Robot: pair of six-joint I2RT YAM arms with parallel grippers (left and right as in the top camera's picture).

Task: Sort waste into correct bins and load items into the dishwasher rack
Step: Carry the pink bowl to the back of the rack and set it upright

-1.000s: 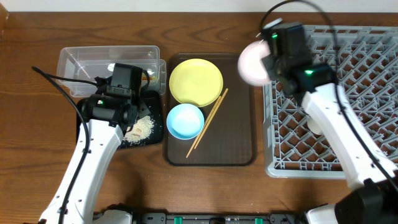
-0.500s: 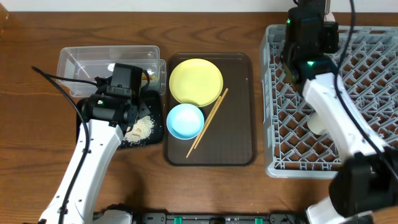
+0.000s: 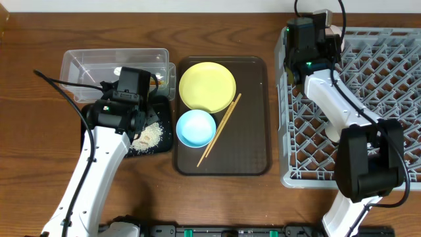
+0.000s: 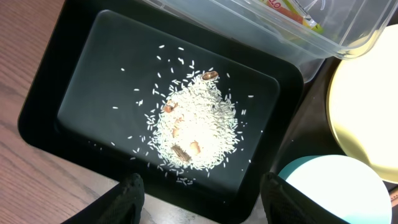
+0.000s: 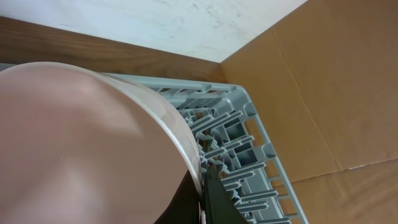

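My right gripper should next lower to the rack's tray-side edge (image 3: pixel 283 64), below and left in the overhead view, and release the bowl.
My right gripper (image 3: pixel 314 33) (image 5: pixel 203 202) is shut on the rim of the white bowl (image 5: pixel 81 143), which looks pinkish, and holds it tilted over the far left corner of the grey dishwasher rack (image 3: pixel 385 99) (image 5: pixel 239 146). My left gripper (image 3: pixel 126 122) (image 4: pixel 205 199) is open and empty above the black tray (image 3: pixel 163 146) (image 4: pixel 81 81), which holds the rice heap (image 3: pixel 152 135) (image 4: pixel 198 127). The wrapper scrap (image 4: pixel 292 9) lies in the clear tub (image 3: pixel 99 62). The yellow plate (image 3: pixel 207 86), light blue bowl (image 3: pixel 195 128) and chopsticks (image 3: pixel 219 130) lie on the brown serving tray (image 3: pixel 253 131).
A pale round thing (image 3: pixel 333 133), perhaps the cup, sits in the rack, partly behind my right arm. Brown cardboard (image 5: pixel 323 81) stands beyond the rack's right edge. Bare wooden table (image 3: pixel 39 151) lies left of the bins.
My right arm carried the white bowl from above the serving tray's far right corner to the rack's far left corner. The left arm has not moved.
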